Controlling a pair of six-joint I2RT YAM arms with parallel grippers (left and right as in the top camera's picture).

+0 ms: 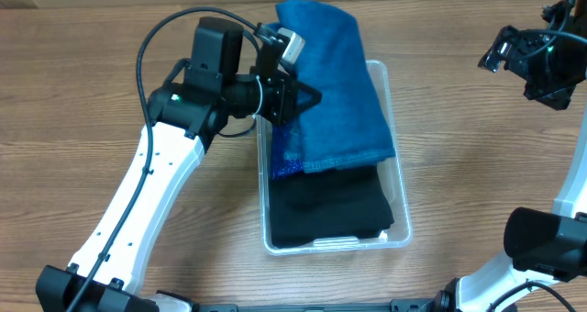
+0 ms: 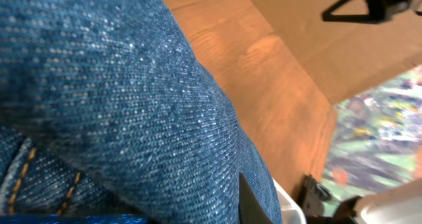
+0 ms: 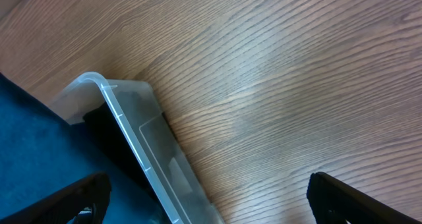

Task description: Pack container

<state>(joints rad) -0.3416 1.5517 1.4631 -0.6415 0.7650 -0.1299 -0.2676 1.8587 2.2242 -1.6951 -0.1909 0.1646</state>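
Observation:
I should move the jeans [image 1: 335,83] in my left gripper back and down toward the black garment [image 1: 326,206] next and let go, because they hang over the container's far rim.
The clear container [image 1: 402,213] stands mid-table. A black garment [image 1: 326,206] lies in its near half. Blue jeans [image 1: 335,83] lie over its far half and hang past the far rim. My left gripper [image 1: 295,95] is at the jeans' left edge and is shut on the denim. In the left wrist view the jeans [image 2: 119,92] fill the left part of the frame; one dark fingertip [image 2: 247,201] shows and the other is hidden. The container's rim [image 2: 290,209] shows beside it. My right gripper [image 1: 514,55] is open and empty, high at the far right, above the bare table right of the container.
A strip of bright blue fabric [image 1: 286,156] shows under the jeans along the container's left wall. Bare wooden table [image 1: 477,147] lies right of the container. My left arm [image 1: 156,183] crosses the table's left side.

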